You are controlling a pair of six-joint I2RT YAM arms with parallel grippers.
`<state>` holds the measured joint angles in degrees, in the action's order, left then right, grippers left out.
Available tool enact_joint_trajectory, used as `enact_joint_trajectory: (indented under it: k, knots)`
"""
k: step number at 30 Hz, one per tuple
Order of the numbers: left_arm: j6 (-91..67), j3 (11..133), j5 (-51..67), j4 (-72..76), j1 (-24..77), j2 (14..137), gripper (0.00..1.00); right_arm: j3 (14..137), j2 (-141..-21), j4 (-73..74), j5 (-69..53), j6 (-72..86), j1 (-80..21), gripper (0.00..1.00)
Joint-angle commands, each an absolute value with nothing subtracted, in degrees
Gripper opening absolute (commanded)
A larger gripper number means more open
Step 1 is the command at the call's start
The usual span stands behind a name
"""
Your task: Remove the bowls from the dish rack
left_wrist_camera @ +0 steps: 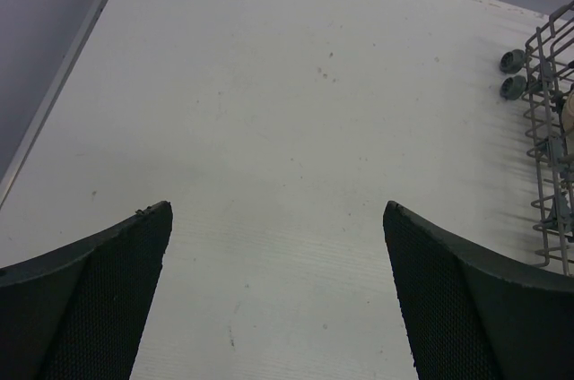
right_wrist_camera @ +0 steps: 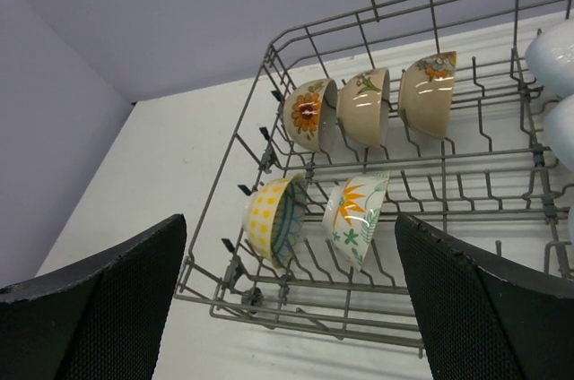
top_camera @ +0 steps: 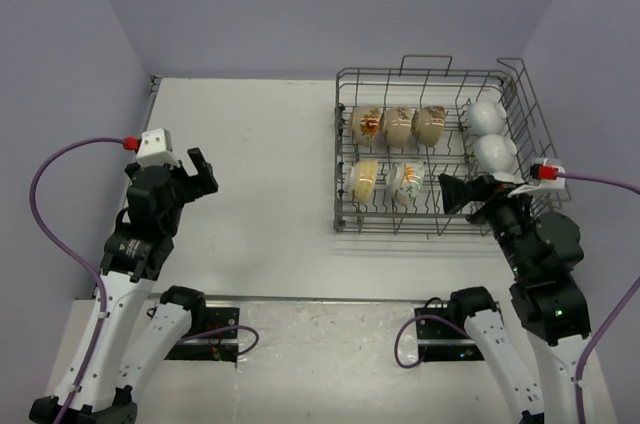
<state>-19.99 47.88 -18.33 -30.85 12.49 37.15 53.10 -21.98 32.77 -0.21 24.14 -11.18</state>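
Note:
Next, my right gripper turns, shifts to the left in the top view and lowers onto the yellow-dotted bowl's upper rim (top_camera: 374,175) (right_wrist_camera: 279,202), exposed as the bowl stands on edge.
The grey wire dish rack (top_camera: 400,228) stands at the back right of the table. In it, on edge, are three beige bowls with orange marks (top_camera: 399,126) in the back row, a yellow-dotted bowl (top_camera: 364,180) and a white floral bowl (top_camera: 407,183) in the front row, and three white bowls (top_camera: 490,134) at the right. My right gripper (top_camera: 455,194) is open and empty, above the rack's front right. Its view shows the yellow bowl (right_wrist_camera: 269,219) and the floral bowl (right_wrist_camera: 359,214) between the fingers, further off. My left gripper (top_camera: 195,172) is open and empty over bare table, far left of the rack.
The left wrist view shows white table under the open gripper (left_wrist_camera: 276,210) and the rack's corner with two small wheels (left_wrist_camera: 513,75) at the right edge. Purple walls close the table at the left, back and right. Raised wire handles (top_camera: 425,64) stand on the rack's rim.

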Motion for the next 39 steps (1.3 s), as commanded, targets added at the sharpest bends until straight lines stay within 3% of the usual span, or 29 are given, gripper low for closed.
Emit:
enact_joint_trajectory:
  k: [1,5,11,15,26,39]
  knots:
    - [-20.0,47.5,-17.7,-28.2,12.1,36.7,1.00,52.3,-25.0,27.3,-6.4,25.0,-11.0,0.99]
    - [-19.9,47.5,-16.8,-28.1,11.4,37.2,1.00,52.5,-34.3,22.2,-18.9,26.4,-11.0,0.99]
    - [-19.7,47.3,-15.9,-28.0,11.3,36.5,1.00,57.7,-58.3,17.3,-36.0,28.7,-11.1,0.99]
    - [-19.6,47.2,-15.0,-27.7,11.4,36.2,1.00,58.5,-68.3,14.0,-38.5,30.5,-11.1,0.99]
    - [-19.4,47.1,-14.2,-27.3,11.4,36.5,1.00,54.9,-78.8,8.7,-40.3,31.9,-11.2,0.84]
    - [-19.3,47.1,-13.5,-27.2,11.3,36.1,1.00,55.1,-84.1,5.6,-44.7,32.6,-12.3,0.76]
